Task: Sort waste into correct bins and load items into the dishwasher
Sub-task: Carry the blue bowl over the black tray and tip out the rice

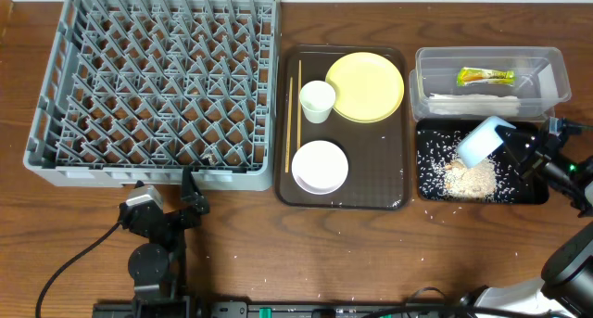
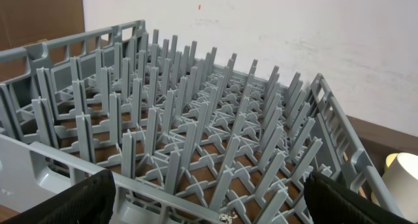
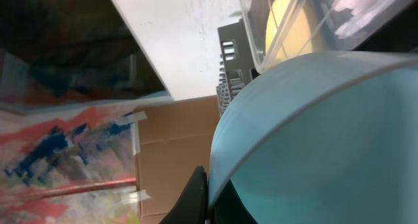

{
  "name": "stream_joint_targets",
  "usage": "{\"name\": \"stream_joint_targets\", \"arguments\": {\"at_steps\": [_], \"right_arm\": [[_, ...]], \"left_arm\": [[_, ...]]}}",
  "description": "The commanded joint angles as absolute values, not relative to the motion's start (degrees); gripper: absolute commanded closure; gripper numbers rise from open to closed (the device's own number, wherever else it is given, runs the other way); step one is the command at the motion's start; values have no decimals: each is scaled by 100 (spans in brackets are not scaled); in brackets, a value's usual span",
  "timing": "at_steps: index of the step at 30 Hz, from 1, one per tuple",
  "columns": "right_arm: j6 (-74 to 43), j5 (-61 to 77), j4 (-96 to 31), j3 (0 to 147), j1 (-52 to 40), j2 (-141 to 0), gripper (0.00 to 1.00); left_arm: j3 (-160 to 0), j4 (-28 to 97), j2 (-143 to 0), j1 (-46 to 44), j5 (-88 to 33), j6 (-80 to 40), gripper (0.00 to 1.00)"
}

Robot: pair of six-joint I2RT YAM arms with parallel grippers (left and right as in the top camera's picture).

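Observation:
I should use my right gripper to move the bowl left in the overhead view to the brown tray's bare near corner (image 1: 378, 168) next. Then I should turn the bowl upright, lower it and let it go.
My right gripper (image 1: 515, 147) is shut on the rim of the light blue bowl (image 1: 483, 140), holding it tipped over the black tray (image 1: 533, 194). Rice grains (image 1: 469, 179) lie piled in that tray. In the right wrist view the bowl (image 3: 326, 145) fills the lower right of the frame, its rim pinched between the fingers (image 3: 208, 201). The clear tub (image 1: 488, 82) holds the green-and-yellow wrapper (image 1: 484, 76) and a white napkin (image 1: 473, 103). The yellow plate (image 1: 364, 86), white cup (image 1: 316, 101), white bowl (image 1: 320, 166) and chopsticks (image 1: 293, 114) sit on the brown tray (image 1: 394, 190). My left gripper (image 1: 165, 205) is open in front of the grey dish rack (image 1: 157, 86); the rack also shows in the left wrist view (image 2: 196, 139).
Scattered rice grains lie on the table in front of the brown tray. A cable runs from the left arm base across the lower left of the table. The white cup also shows at the right edge of the left wrist view (image 2: 401, 175).

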State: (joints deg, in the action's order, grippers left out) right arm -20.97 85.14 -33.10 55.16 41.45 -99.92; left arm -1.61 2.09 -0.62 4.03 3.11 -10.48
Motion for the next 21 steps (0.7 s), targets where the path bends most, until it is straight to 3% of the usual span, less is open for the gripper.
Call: {"name": "stream_joint_targets", "arguments": {"at_steps": [1, 11, 21], "right_arm": [[-2099, 8278, -3286, 5507, 4185, -9985, 99], [-1717, 7950, -3551, 5507, 4095, -9913, 99], [-1387, 5502, -4512, 5621, 3374, -8180, 99]], "left_arm": [[-23, 379, -30, 427, 360, -974, 7], [-23, 379, -30, 427, 360, -974, 7], [-23, 379, -30, 427, 360, -974, 7]]}}
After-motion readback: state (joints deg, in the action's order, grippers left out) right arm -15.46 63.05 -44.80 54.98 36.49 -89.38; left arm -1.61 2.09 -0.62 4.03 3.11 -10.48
